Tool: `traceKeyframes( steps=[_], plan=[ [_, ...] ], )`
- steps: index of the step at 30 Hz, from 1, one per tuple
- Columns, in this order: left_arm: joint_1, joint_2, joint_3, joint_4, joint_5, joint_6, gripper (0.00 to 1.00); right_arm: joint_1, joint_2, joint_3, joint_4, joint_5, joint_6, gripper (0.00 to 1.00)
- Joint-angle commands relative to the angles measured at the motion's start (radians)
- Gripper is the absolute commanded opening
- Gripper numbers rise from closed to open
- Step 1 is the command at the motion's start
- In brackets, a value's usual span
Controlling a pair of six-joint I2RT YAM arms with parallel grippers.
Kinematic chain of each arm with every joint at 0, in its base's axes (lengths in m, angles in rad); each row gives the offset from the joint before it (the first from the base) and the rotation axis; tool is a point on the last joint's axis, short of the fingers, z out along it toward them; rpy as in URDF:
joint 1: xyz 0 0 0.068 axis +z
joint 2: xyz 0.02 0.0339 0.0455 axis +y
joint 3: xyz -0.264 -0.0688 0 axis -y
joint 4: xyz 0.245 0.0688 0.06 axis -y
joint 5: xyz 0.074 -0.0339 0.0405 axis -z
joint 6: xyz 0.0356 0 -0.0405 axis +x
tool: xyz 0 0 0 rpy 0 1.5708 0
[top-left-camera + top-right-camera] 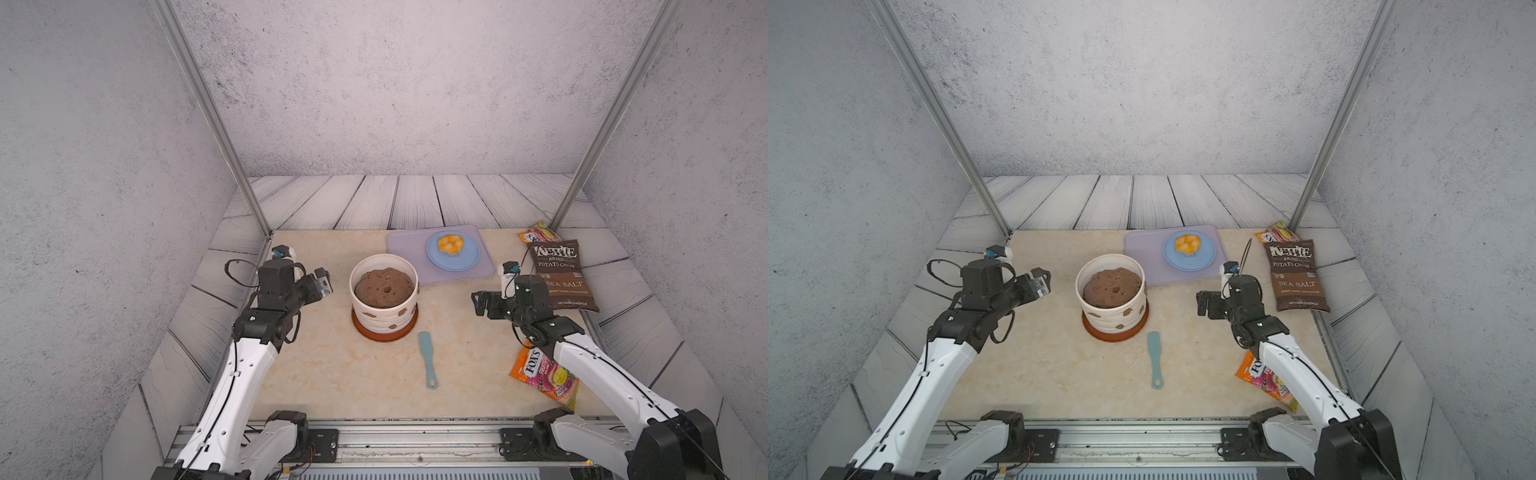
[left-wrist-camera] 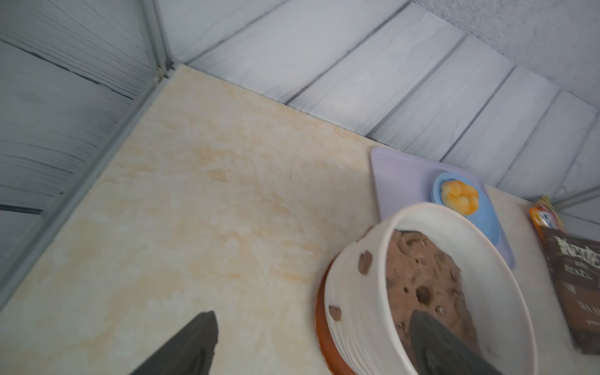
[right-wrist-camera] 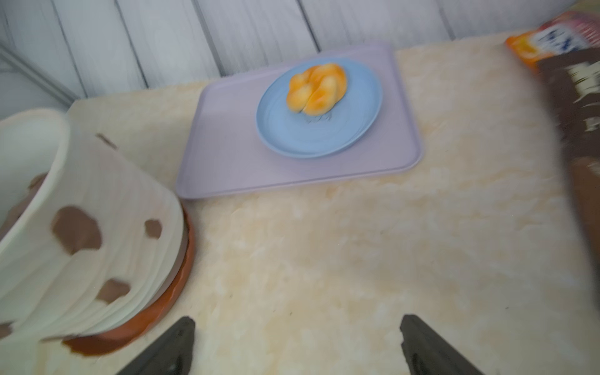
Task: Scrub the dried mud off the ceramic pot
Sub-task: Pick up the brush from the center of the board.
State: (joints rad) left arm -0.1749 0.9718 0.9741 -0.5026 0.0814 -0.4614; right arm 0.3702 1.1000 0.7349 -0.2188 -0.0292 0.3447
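Note:
I will pull my right gripper back next and lower it onto the teal tool's narrow handle beside the tool's broad end, so that the broad end stays free for the pot's muddy side.
The cream ceramic pot stands on a rust-brown saucer mid-table and holds a soil mound. Dried mud dots its ribbed wall as brown blobs, which also show in the wrist views. My left gripper hovers open just left of the pot, apart from it. My right gripper hangs open to the pot's right, over bare table. A teal flat-handled tool lies in front of the pot, untouched.
Behind the pot a lilac tray carries a blue plate with a yellow pastry. A brown chips bag and a small snack bag lie at the right edge. An orange candy bag lies under my right arm.

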Motion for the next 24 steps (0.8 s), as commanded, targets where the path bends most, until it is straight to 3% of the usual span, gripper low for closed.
traceKeyframes(
  steps=[1, 6, 10, 18, 24],
  plan=[
    [-0.097, -0.033, 0.035, -0.119, 0.063, -0.08, 0.98, 0.109, 0.029, 0.055, -0.178, 0.087, 0.104, 0.99],
    [-0.24, -0.019, 0.034, -0.161, 0.111, -0.11, 0.98, 0.298, 0.124, 0.139, -0.333, 0.241, 0.243, 0.99],
    [-0.316, 0.009, 0.011, -0.138, 0.144, -0.134, 0.98, 0.402, 0.18, 0.163, -0.371, 0.279, 0.349, 0.99],
    [-0.351, 0.076, 0.005, -0.109, 0.224, -0.112, 0.98, 0.595, 0.328, 0.21, -0.364, 0.308, 0.457, 0.99],
    [-0.361, 0.103, -0.034, -0.08, 0.263, -0.12, 0.98, 0.673, 0.427, 0.207, -0.333, 0.31, 0.51, 0.9]
  ],
)
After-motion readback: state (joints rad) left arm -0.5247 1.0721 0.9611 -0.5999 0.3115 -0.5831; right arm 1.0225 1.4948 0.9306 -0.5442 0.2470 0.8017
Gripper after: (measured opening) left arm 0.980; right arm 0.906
